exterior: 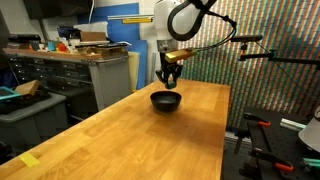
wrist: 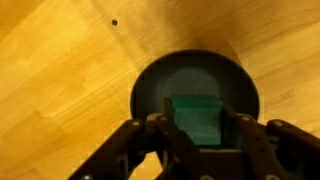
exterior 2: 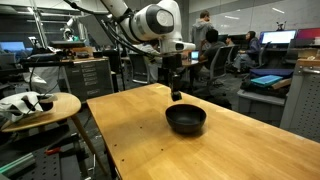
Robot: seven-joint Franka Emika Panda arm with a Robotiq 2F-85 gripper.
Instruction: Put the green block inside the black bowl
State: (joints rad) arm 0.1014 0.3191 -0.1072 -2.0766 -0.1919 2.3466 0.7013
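I will next lower the green block (wrist: 196,118) into the black bowl with my gripper and then open it, as the block is still above the bowl's rim.
The black bowl (exterior: 166,100) sits on the wooden table, round and glossy; it also shows in an exterior view (exterior 2: 186,119) and fills the middle of the wrist view (wrist: 195,85). My gripper (exterior: 170,82) hangs just above the bowl in both exterior views (exterior 2: 176,94). In the wrist view the gripper (wrist: 198,122) is shut on the green block (wrist: 196,118), a dark-green cube held between the two fingers directly over the bowl's opening. The block is barely visible in the exterior views.
The wooden table (exterior: 150,135) stretches toward the camera. A yellow tape mark (exterior: 29,160) lies near its front corner. A round side table (exterior 2: 35,108) with objects stands beside it. Cabinets, chairs and desks surround the area.
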